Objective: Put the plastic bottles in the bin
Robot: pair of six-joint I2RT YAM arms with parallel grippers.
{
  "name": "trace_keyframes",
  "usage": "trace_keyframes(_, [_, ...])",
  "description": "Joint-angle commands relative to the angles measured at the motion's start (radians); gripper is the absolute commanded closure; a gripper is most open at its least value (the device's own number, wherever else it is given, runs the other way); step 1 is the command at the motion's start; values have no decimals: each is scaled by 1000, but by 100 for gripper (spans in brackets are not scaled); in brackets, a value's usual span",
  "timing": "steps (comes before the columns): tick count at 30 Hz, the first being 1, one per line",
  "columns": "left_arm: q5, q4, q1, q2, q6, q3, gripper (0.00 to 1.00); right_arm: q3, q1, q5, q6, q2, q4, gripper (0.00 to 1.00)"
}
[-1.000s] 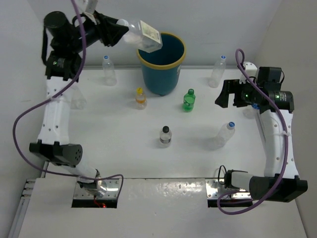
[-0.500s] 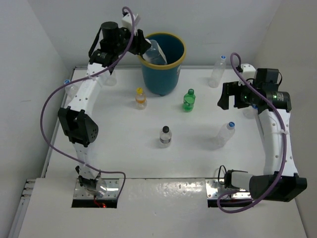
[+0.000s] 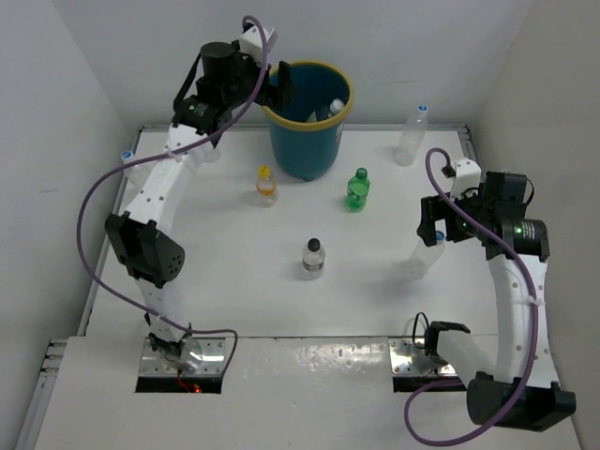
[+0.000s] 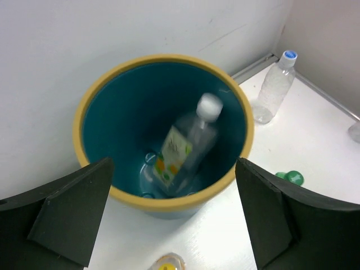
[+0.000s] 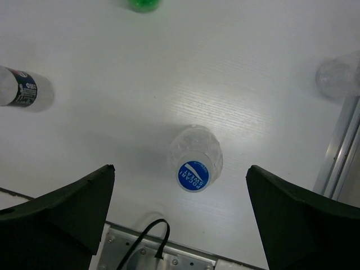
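The upright bottle's blue cap (image 3: 440,238) (image 5: 193,175) faces up below my right gripper, between its open fingers. I will lower my right gripper around that cap and close it.
The teal bin (image 3: 302,150) with its yellow rim (image 4: 163,57) stands at the back of the table. A labelled clear bottle (image 4: 188,147) with a white cap leans inside it. My left gripper (image 3: 281,89) hovers over the bin's near-left edge, open and empty (image 4: 173,185). My right gripper (image 3: 437,225) is open, straight above an upright clear bottle with a blue cap (image 5: 196,171), and not touching it. Other bottles stand on the table: an orange one with a yellow cap (image 3: 266,186), a green one (image 3: 356,189), and a black-capped one (image 3: 313,258).
More clear bottles stand at the back right (image 3: 412,133) and at the far left edge (image 3: 127,161). Another clear one (image 5: 337,76) sits by the right rail. The metal mounting plate (image 5: 180,256) and a black cable lie just near of the blue-capped bottle. Walls close the back and sides.
My left gripper carried the labelled bottle over the bin and opened; the bottle now lies inside. My right arm moved nearer, over the blue-capped bottle.
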Motion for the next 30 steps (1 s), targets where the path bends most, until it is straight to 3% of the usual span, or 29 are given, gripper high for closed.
trace_keyframes(1, [-27, 3, -7, -171, 24, -12, 4, -39, -9, 43, -5, -26, 34, 1])
trace_keyframes(10, [-68, -57, 13, -388, 54, -213, 4, -176, -9, 109, 47, -25, 143, 4])
trace_keyframes(14, [-68, -57, 33, -459, 54, -304, 4, -206, -9, 117, 68, -12, 196, 17])
trace_keyframes(16, [-68, -57, 44, -488, 54, -328, 4, -209, -11, 120, 71, -2, 206, 33])
trace_keyframes(20, [-68, -57, 56, -513, 54, -370, 4, -194, -14, 114, 70, -2, 203, 52])
trace_keyframes(23, [-59, -57, 65, -513, 54, -391, 4, -162, -11, 95, 64, -3, 179, 75])
trace_keyframes(24, [-59, -57, 65, -513, 54, -400, 4, -152, -14, 92, 62, 5, 168, 94])
trace_keyframes(26, [-59, -57, 74, -522, 54, -410, 4, -100, -14, 74, 71, 6, 147, 100])
trace_keyframes(30, [-59, -57, 116, -540, 20, -439, 4, 10, -11, 0, 96, 21, 111, 100])
